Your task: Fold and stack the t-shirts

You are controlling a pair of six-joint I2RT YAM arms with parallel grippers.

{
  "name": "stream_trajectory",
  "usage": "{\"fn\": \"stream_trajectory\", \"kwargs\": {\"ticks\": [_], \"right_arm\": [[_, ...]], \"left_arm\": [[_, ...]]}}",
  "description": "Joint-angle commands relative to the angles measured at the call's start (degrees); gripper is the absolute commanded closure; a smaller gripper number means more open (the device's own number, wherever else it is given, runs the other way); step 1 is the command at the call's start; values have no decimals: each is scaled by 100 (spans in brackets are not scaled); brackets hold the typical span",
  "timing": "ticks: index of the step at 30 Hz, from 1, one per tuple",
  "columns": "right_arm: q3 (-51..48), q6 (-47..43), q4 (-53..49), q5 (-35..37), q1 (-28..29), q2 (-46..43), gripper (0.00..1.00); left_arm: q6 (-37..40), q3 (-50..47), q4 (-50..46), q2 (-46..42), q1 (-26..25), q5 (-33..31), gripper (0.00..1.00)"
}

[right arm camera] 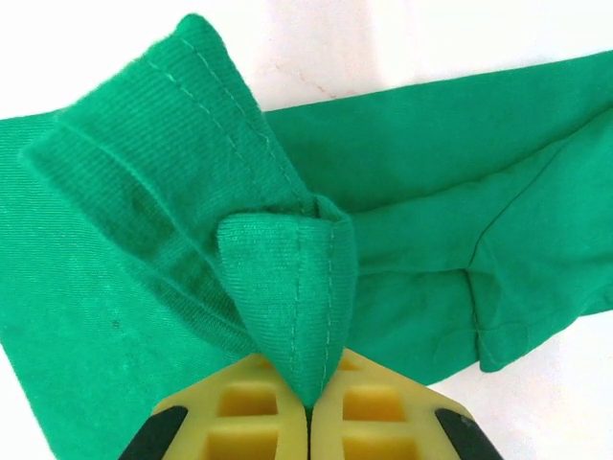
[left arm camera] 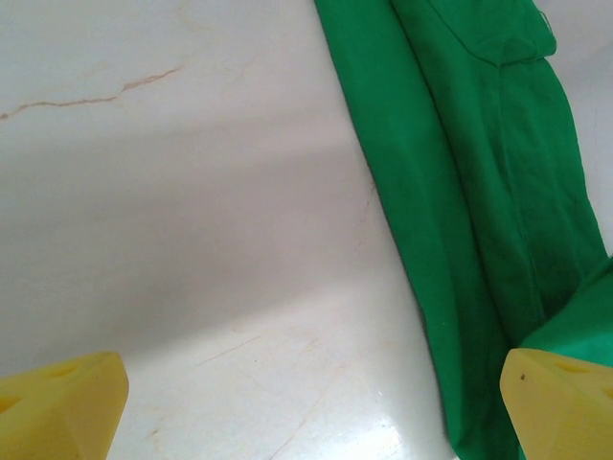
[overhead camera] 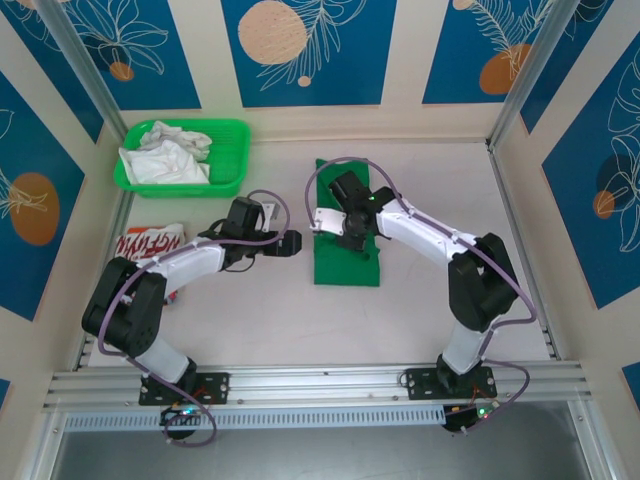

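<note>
My right gripper will move outward and down next, onto the green t-shirt's far half (overhead camera: 324,198) (right arm camera: 412,225), and release the pinched hem, because that part of the t-shirt is below and outward.
The green t-shirt (overhead camera: 345,262) lies folded into a narrow strip at the table's middle. My right gripper (right arm camera: 308,407) is shut on a pinched hem fold of the green t-shirt (right arm camera: 297,287), lifted above the rest of the cloth, and sits over the strip's middle (overhead camera: 352,232). My left gripper (overhead camera: 290,246) stands open just left of the strip; its yellow fingertips (left arm camera: 57,407) flank bare table, the right one at the shirt's edge (left arm camera: 450,220). The white t-shirt (overhead camera: 150,243) with red lettering lies at the left, partly under my left arm.
A green plastic basket (overhead camera: 232,135) holding white cloth (overhead camera: 165,155) stands at the back left. Metal frame posts and walls border the table. A rail (overhead camera: 320,380) runs along the near edge.
</note>
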Motion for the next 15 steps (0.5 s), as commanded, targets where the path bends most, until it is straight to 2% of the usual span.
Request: {"fn": "stream_trajectory", "kwargs": {"ticks": [1,15], "right_arm": [[201,-185,173,-163,-95,201,100],[567,-181,552,-197,-461,844,100]], "left_arm": [[113,-45,91,73,102,-1,0],[52,12,166,182,116,129,0]]}}
